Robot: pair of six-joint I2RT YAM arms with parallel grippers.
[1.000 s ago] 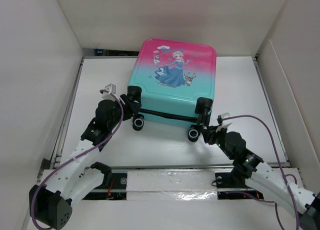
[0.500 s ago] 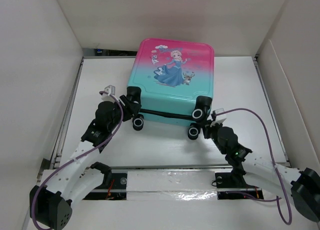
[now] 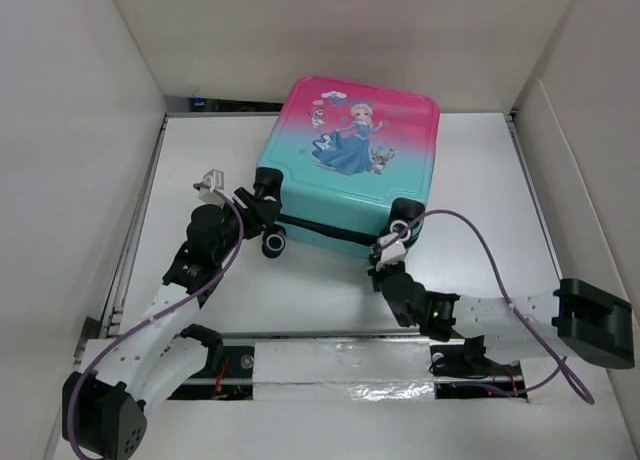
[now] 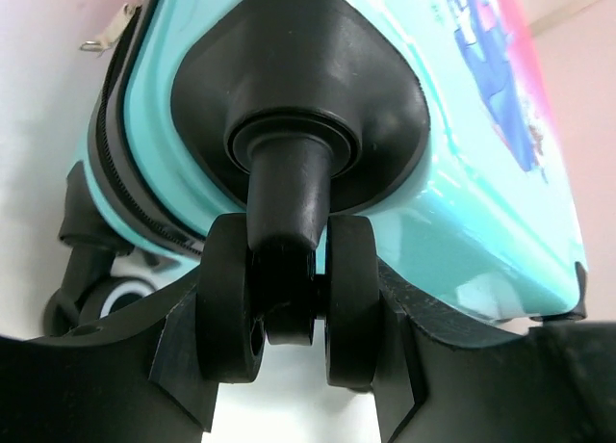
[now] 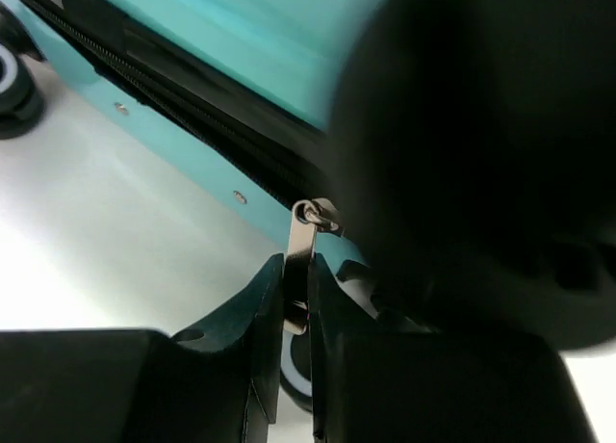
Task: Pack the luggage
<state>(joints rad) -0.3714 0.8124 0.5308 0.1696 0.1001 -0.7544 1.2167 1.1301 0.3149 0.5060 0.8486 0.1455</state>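
Observation:
The left gripper drags the luggage by its caster wheel next, to the right in the top view, toward clear table, then releases it.
The luggage point(image 3: 352, 155) lies flat and closed on the white table, pink-to-teal shell up, wheels toward me. My left gripper point(image 3: 262, 208) is shut on its near-left twin caster wheel point(image 4: 286, 303), with the fingers point(image 4: 188, 351) pressed on both wheel discs. My right gripper point(image 3: 383, 260) sits at the near-right corner under a wheel housing, shut on the metal zipper pull point(image 5: 300, 255) of the black zipper point(image 5: 207, 125). A big dark wheel blurs the right half of the right wrist view.
White walls close in the table point(image 3: 200, 150) at left, back and right. A lower caster point(image 3: 274, 244) stands near the left gripper. A foil-covered rail point(image 3: 340, 365) runs along the near edge by the arm bases.
My right arm swung left and low, the gripper moving from right of the near-right wheel to the zipper under it. The luggage turned slightly, its right side coming nearer the front. The left gripper kept hold.

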